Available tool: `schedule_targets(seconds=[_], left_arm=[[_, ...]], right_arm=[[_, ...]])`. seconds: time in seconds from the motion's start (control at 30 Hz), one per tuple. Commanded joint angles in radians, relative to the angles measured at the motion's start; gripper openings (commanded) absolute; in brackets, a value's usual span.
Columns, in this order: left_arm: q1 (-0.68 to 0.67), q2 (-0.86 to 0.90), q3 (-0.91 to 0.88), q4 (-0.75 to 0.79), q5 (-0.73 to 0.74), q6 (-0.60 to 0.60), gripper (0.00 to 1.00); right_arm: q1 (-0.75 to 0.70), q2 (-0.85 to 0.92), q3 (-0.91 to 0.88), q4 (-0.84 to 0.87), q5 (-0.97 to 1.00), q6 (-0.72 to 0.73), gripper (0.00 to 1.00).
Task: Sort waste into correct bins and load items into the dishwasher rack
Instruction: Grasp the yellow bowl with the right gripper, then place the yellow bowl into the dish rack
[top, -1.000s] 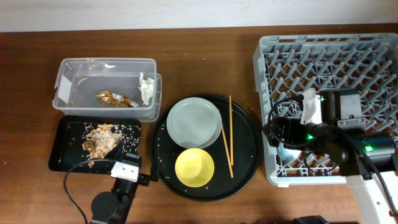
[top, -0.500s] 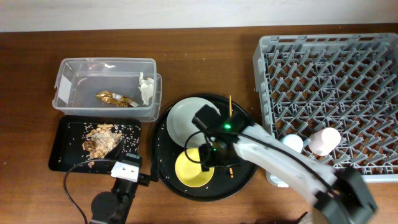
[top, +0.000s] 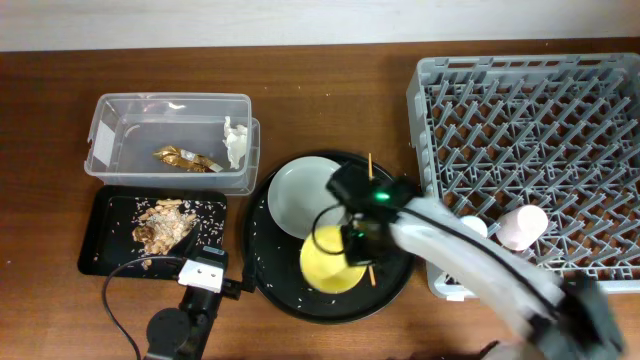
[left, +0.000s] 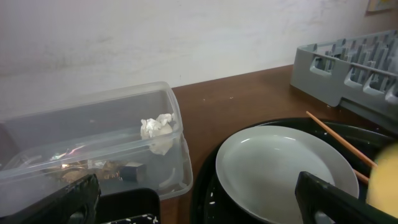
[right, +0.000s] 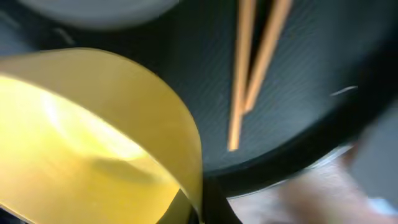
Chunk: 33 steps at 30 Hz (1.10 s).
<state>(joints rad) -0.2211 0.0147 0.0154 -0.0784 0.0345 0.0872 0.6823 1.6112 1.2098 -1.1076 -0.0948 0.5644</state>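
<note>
I need to lift the yellow bowl (top: 327, 263) next with my right gripper over the empty pegs of the dishwasher rack, to the right in the overhead view and outward of the cups, then lower and release it.
My right gripper (top: 356, 246) (right: 202, 208) is shut on the rim of the small yellow bowl (top: 327, 263) (right: 93, 143), which is tilted over the round black tray (top: 392, 284). The pale grey plate (top: 298, 195) (left: 280, 168) and the chopsticks (top: 369, 166) (right: 249, 74) lie on that tray. A pink cup (top: 523, 226) and a light blue cup (top: 470, 230) sit in the grey dishwasher rack (top: 530, 110). The clear tub (top: 130, 150) holds a tissue (top: 235, 142) and a gold wrapper (top: 183, 157). Food scraps (top: 162, 224) lie in the shallow black tray (top: 105, 215). My left gripper (left: 199, 205) is open, low, near the tub.
The rack takes up the right side of the table, its near-left corner close to the round tray. Rice grains dot the round tray's left part. A cable loops on the table by the left arm (top: 180, 325) at the front.
My right arm swung from the rack over to the round tray and shut on the yellow bowl's rim. The bowl has tipped and shifted right. The left arm stayed still.
</note>
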Motion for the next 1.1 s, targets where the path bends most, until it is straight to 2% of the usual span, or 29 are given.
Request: schedule_targets(seconds=[0.0,0.07,0.13,0.2,0.27,0.33,0.5,0.63,0.77,0.93,0.97,1.03,1.07], left_arm=[[0.006,-0.009,-0.006,0.0,0.011,0.012,1.0],[0.006,-0.009,-0.006,0.0,0.011,0.012,0.99],[0.006,-0.009,-0.006,0.0,0.011,0.012,0.99],[0.006,-0.009,-0.006,0.0,0.011,0.012,1.0],[0.006,-0.009,-0.006,0.0,0.011,0.012,0.99],[0.006,-0.009,-0.006,0.0,0.011,0.012,0.99],[0.006,-0.009,-0.006,0.0,0.011,0.012,1.0],[0.006,-0.009,-0.006,0.0,0.011,0.012,0.99],[0.006,-0.009,-0.006,0.0,0.011,0.012,0.99],[0.006,-0.009,-0.006,0.0,0.011,0.012,1.0],[0.006,-0.009,-0.006,0.0,0.011,0.012,1.0],[0.006,-0.009,-0.006,0.0,0.011,0.012,1.0],[0.006,-0.009,-0.006,0.0,0.011,0.012,0.99]], right_arm=[[-0.101,-0.3,0.035,-0.011,0.459,-0.006,0.06],[-0.233,-0.429,0.035,0.008,0.765,0.002,0.04],[-0.393,-0.46,0.035,0.057,0.932,0.062,0.04],[-0.523,-0.43,0.035,0.145,0.949,0.06,0.04],[-0.594,-0.366,0.035,0.224,0.974,-0.001,0.04],[-0.601,-0.235,0.035,0.312,1.11,-0.144,0.04],[-0.541,0.011,0.035,0.389,1.313,-0.195,0.04],[-0.523,0.156,0.035,0.405,1.402,-0.231,0.04],[-0.499,0.209,0.035,0.414,1.407,-0.248,0.04],[-0.428,0.213,0.035,0.305,1.208,-0.246,0.05],[-0.426,0.213,0.035,0.294,1.199,-0.245,0.08],[-0.426,0.207,0.037,0.244,1.168,-0.242,0.41],[-0.425,0.197,0.04,0.225,1.14,-0.23,0.45]])
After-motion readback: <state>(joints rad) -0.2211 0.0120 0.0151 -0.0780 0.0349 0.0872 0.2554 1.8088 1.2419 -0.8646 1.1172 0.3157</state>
